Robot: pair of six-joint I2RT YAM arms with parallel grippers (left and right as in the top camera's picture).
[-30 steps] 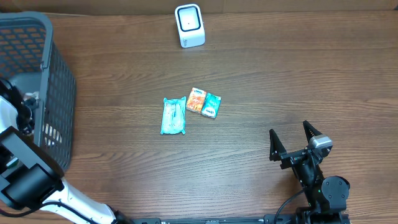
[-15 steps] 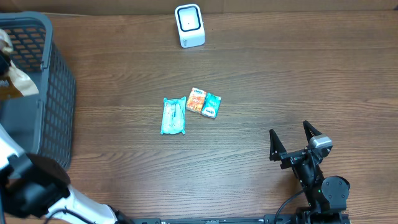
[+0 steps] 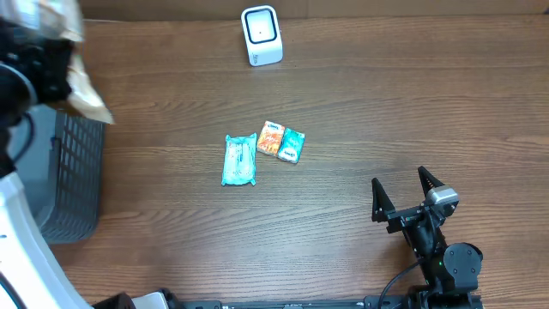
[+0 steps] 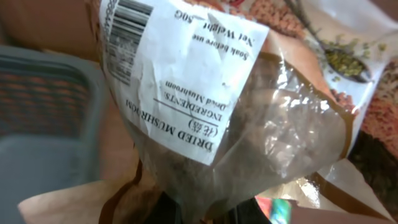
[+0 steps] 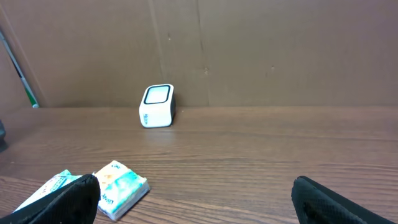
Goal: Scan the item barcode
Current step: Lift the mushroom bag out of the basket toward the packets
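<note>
My left gripper will next lower the bag, clear of the basket, to the teal packet (image 3: 238, 160) below, to the gripper's right in the overhead view, then let go of it.
A clear and brown bag of dried mushrooms (image 3: 83, 88) hangs above the table's far left, and my left gripper (image 3: 51, 53) is shut on it. In the left wrist view the bag (image 4: 236, 112) fills the frame, its white label turned to the camera with the barcode (image 4: 127, 22) at the upper left. The dark fingers of the left gripper (image 4: 211, 214) pinch the bag's lower edge. The white scanner (image 3: 261, 34) stands upright at the back centre, also in the right wrist view as the scanner (image 5: 157, 106). My right gripper (image 3: 410, 194) rests open and empty near the front right.
A grey mesh basket (image 3: 73, 184) stands at the left edge, below the lifted bag. A teal packet (image 3: 240, 160) and two small tissue packs, one orange and one teal (image 3: 281, 142), lie at the table's middle. The right wrist view shows the tissue packs (image 5: 121, 186) close ahead.
My left arm has risen out of the basket with the bag and carried it toward the back and to the right, over the basket's rim. The right arm has not moved.
</note>
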